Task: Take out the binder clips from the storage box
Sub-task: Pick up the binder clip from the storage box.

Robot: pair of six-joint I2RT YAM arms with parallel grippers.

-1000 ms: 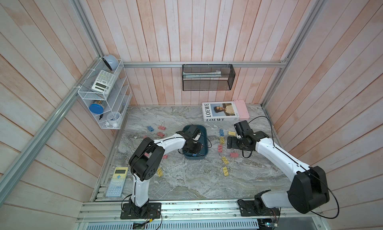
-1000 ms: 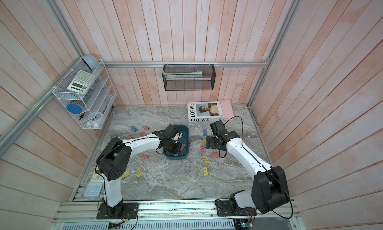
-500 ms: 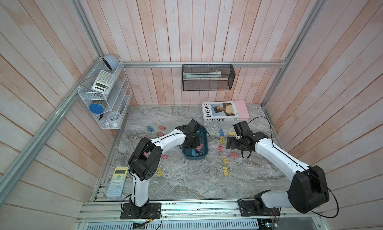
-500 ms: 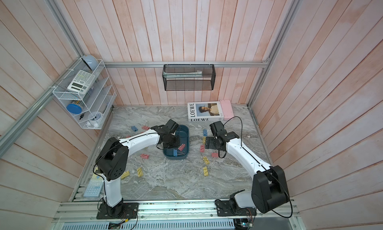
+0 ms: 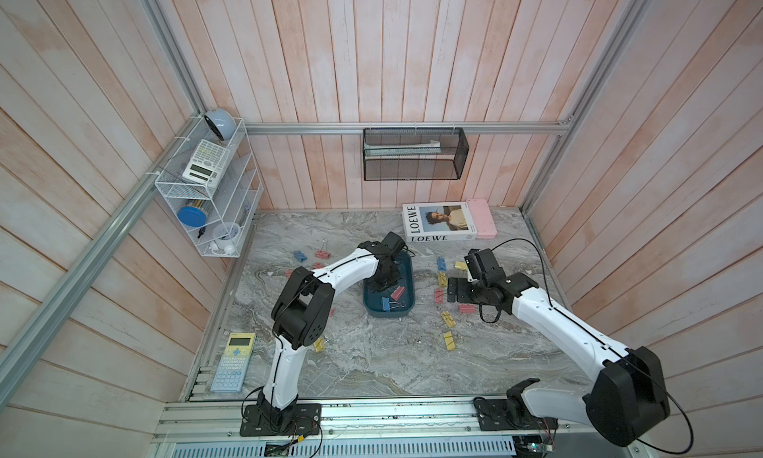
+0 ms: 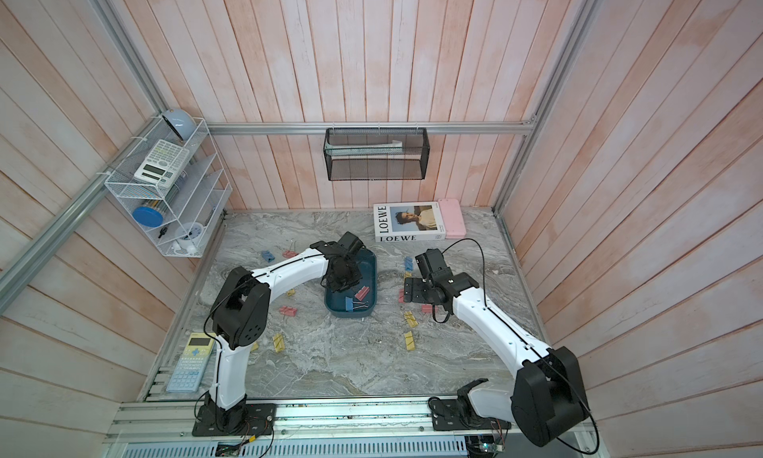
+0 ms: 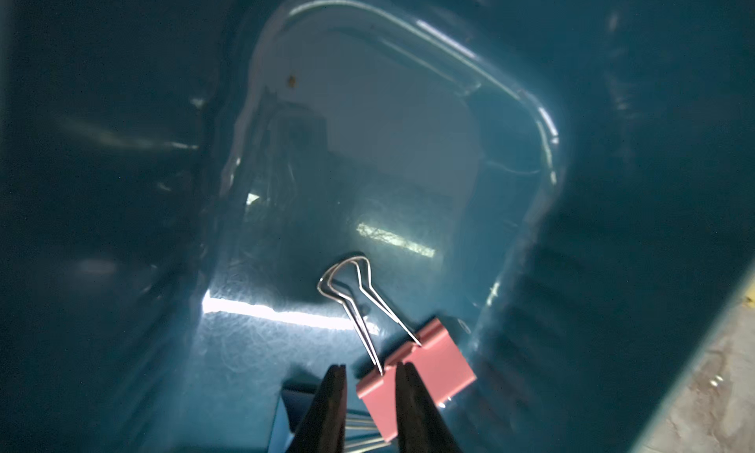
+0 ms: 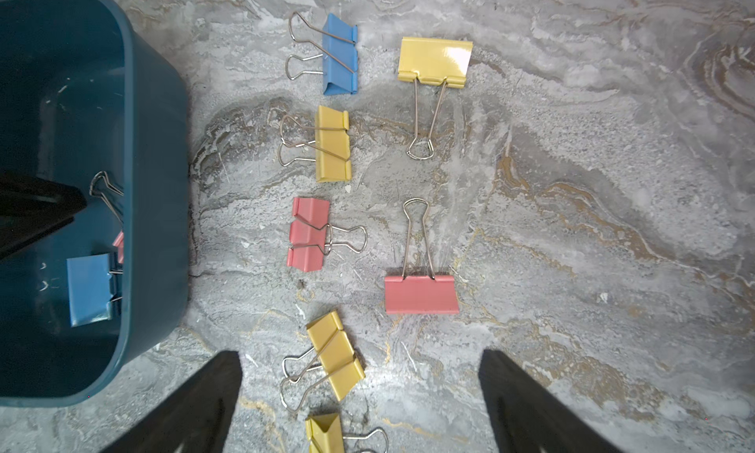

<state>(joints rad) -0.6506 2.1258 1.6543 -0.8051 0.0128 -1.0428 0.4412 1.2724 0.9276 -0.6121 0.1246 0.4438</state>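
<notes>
Since the pink clip's wire handle reaches away from the blue clip over bare box bottom, my left gripper should next lower onto the handle's looped end point(image 7: 330, 288) and close.
The storage box point(image 5: 408, 270) point(image 6: 373, 270) is a dark teal tray at mid-table. Two binder clips lie in its near end: a pink clip point(image 5: 397, 292) point(image 7: 429, 369) and a blue clip point(image 5: 386, 304) point(image 8: 90, 289). My left gripper point(image 5: 384, 284) point(image 7: 371, 373) reaches down inside the box. Its jaws stand a narrow gap apart, open, with a corner of the pink clip and one wire handle between them. My right gripper point(image 5: 454, 289) point(image 8: 359, 361) hovers wide open over the table right of the box, above a yellow clip point(image 8: 335, 361).
Several pink, yellow and blue clips point(image 8: 421, 293) lie on the marble right of the box, and a few more clips point(image 5: 299, 255) to its left. A Loewe book point(image 5: 439, 228) and pink case point(image 5: 481, 224) sit at the back. A calculator point(image 5: 233, 361) lies front left.
My left gripper has opened slightly and drawn back toward the far part of the box. The pink clip it covered now shows. The right arm has moved slightly toward the front.
</notes>
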